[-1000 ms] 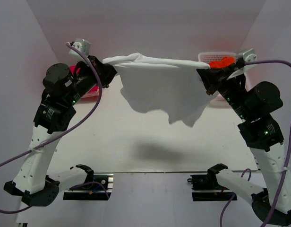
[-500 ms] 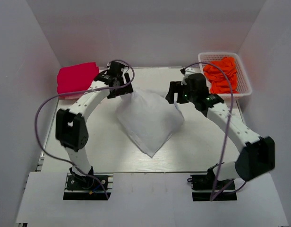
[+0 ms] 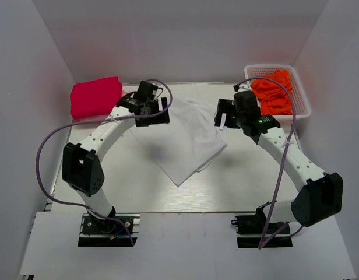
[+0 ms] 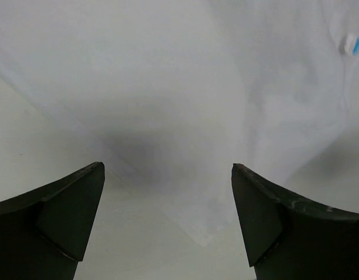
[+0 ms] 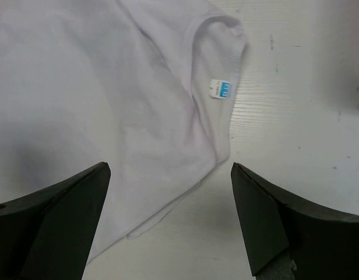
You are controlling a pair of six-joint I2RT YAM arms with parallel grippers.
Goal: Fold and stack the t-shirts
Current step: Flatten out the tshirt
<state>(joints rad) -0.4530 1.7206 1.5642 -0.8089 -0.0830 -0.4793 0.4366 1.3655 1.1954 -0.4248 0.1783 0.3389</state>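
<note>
My left gripper will next move its open fingers back and down onto the white t-shirt's near corner [image 3: 178,183] [image 4: 204,238], which is below it and back toward the base.
The white t-shirt [image 3: 182,140] lies spread on the table [image 3: 255,181], one corner pointing toward the near edge. My left gripper [image 3: 158,115] hovers over its far left edge, open, with nothing between the fingers. In the left wrist view the gripper [image 4: 168,166] looks down on white cloth [image 4: 185,87]. My right gripper [image 3: 222,119] is open above the shirt's far right edge. In the right wrist view the gripper [image 5: 170,165] frames the shirt's [image 5: 109,87] collar, with its blue label [image 5: 220,88]. A folded crimson-pink t-shirt [image 3: 95,97] sits far left. Orange t-shirts [image 3: 274,90] fill the basket.
The white lattice basket [image 3: 302,87] stands at the far right corner against the wall. Grey walls close in the table on the left, right and back. Purple cables loop from both arms over the table's sides.
A second ago both grippers held the white t-shirt stretched in the air. They have lowered, opened and let it go, and it has settled flat on the table.
</note>
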